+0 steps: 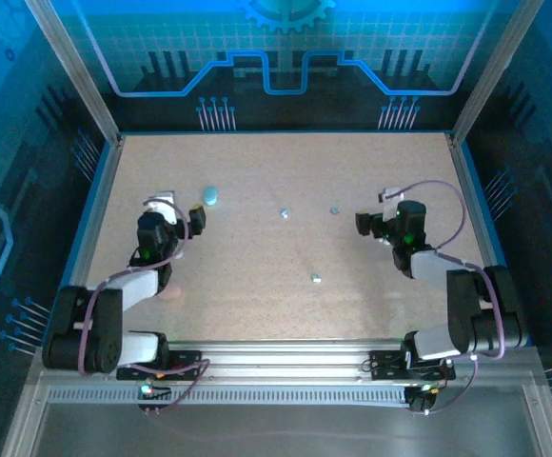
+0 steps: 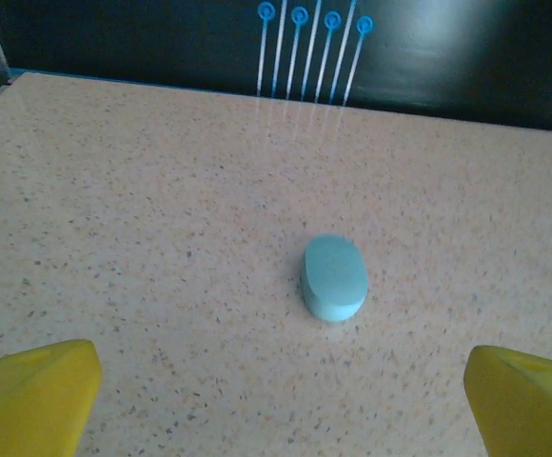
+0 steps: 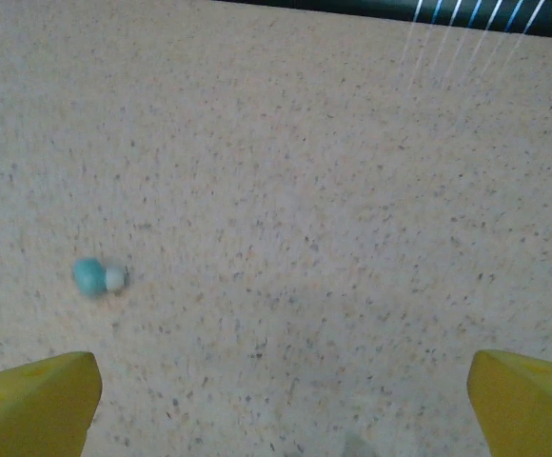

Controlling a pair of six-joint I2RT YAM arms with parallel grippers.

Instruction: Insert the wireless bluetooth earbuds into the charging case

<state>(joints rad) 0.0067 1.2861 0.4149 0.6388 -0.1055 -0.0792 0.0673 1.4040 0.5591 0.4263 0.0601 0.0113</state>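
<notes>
The teal oval charging case is untouched on the speckled table ahead of my left gripper's fingers, so next I will move my left gripper outward and down until its fingers are on both sides of the case.
The charging case is a pale blue oval pebble, closed, lying flat on the speckled table at the back left. My left gripper stands open just short of it. In the left wrist view the case lies ahead between the wide-set yellow fingertips, untouched, and the gripper holds nothing. Three tiny pale earbuds lie loose on the table: one at mid-table, one nearer my right gripper, one closer to the arms. In the right wrist view an earbud lies ahead to the left of the open, empty gripper.
The table is a speckled beige board with a blue rim and metal frame posts at the back corners. A dark wall with blue pins stands behind the case. Both arm bases sit at the near rail.
</notes>
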